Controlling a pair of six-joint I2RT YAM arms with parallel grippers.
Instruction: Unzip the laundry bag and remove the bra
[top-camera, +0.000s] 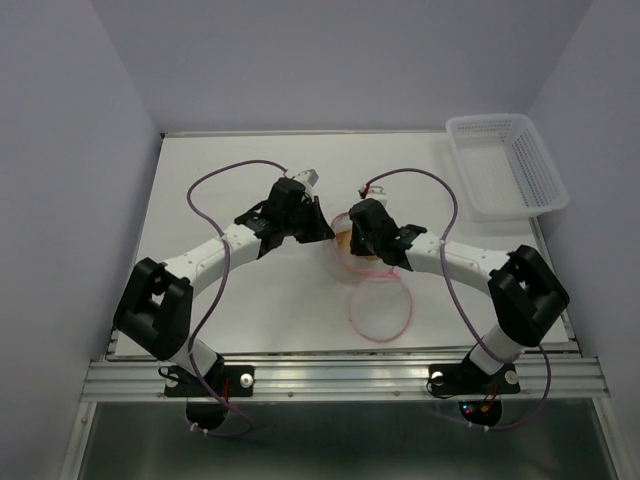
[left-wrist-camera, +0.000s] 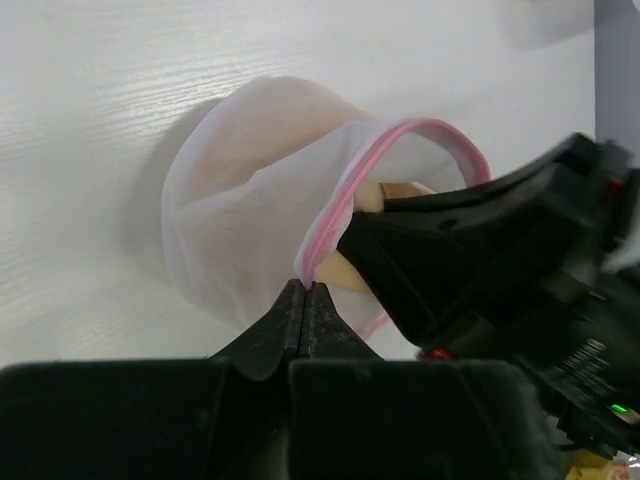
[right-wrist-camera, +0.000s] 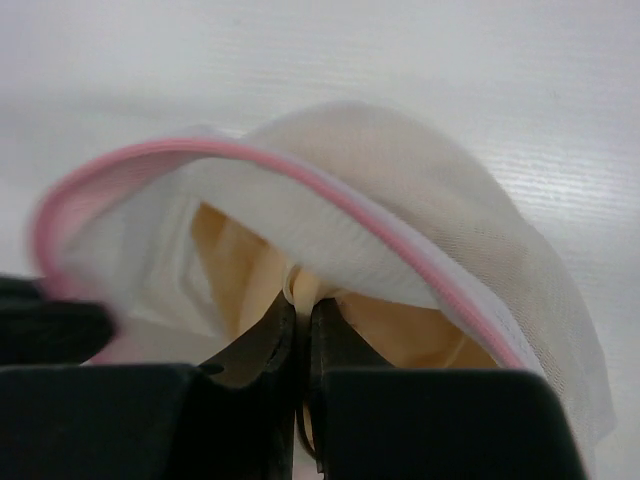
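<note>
My right gripper should next lift up out of the bag (top-camera: 372, 285), then go outward and over the white lattice basket (top-camera: 497, 178) to release the bra, because the basket is empty.
The laundry bag (top-camera: 372, 285), white mesh with pink zipper edging, lies mid-table between both grippers with its mouth open. My left gripper (top-camera: 325, 232) is shut on the pink edging (left-wrist-camera: 400, 135), pinching it at the fingertips (left-wrist-camera: 304, 287), and holds the mouth of the bag (left-wrist-camera: 240, 200) up. My right gripper (top-camera: 352, 234) reaches into the opening and is shut on a fold of the tan-beige bra (right-wrist-camera: 250, 270) at its tips (right-wrist-camera: 303, 300). The bra is still mostly inside the bag (right-wrist-camera: 400, 170). A bit of it shows in the left wrist view (left-wrist-camera: 340, 272).
A white lattice basket (top-camera: 505, 165) stands at the back right corner of the table. A loose mesh flap of the bag, edged by a pink loop (top-camera: 380, 310), lies toward the near edge. The right gripper's black body (left-wrist-camera: 470, 250) sits close beside my left fingers.
</note>
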